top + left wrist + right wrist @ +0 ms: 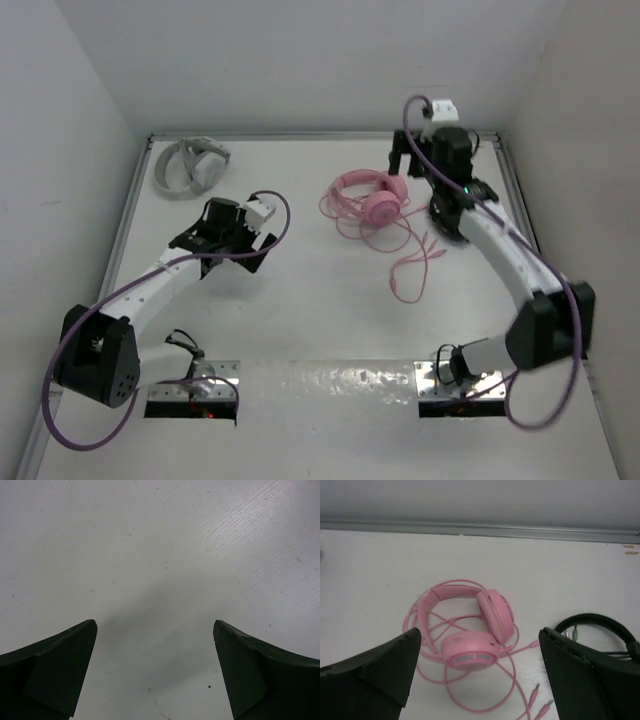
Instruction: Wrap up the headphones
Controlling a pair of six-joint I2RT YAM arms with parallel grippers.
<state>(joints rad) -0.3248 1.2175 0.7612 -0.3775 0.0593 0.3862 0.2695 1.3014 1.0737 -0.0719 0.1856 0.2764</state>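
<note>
My right gripper should come down onto the far pink earcup point(396, 187) point(496, 614) next, with one finger on each side. That cup stands on edge and is narrow enough for my open fingers.
The pink headphones point(370, 197) lie on the white table at the back middle, earcups folded together. Their thin pink cable point(410, 268) trails loosely toward the front right. In the right wrist view the headphones point(470, 630) lie between and beyond the fingers, with the cable plugs point(541, 696) at the lower right. My right gripper point(412, 165) point(477, 632) is open and empty, held above the table just right of the headphones. My left gripper point(225, 250) point(155, 625) is open and empty over bare table, well left of the headphones.
Grey-white headphones point(190, 165) lie at the back left corner. Black headphones point(450, 218) point(592, 625) lie under the right arm, close to the pink cable. A metal rail point(480, 529) and walls bound the table at the back and sides.
</note>
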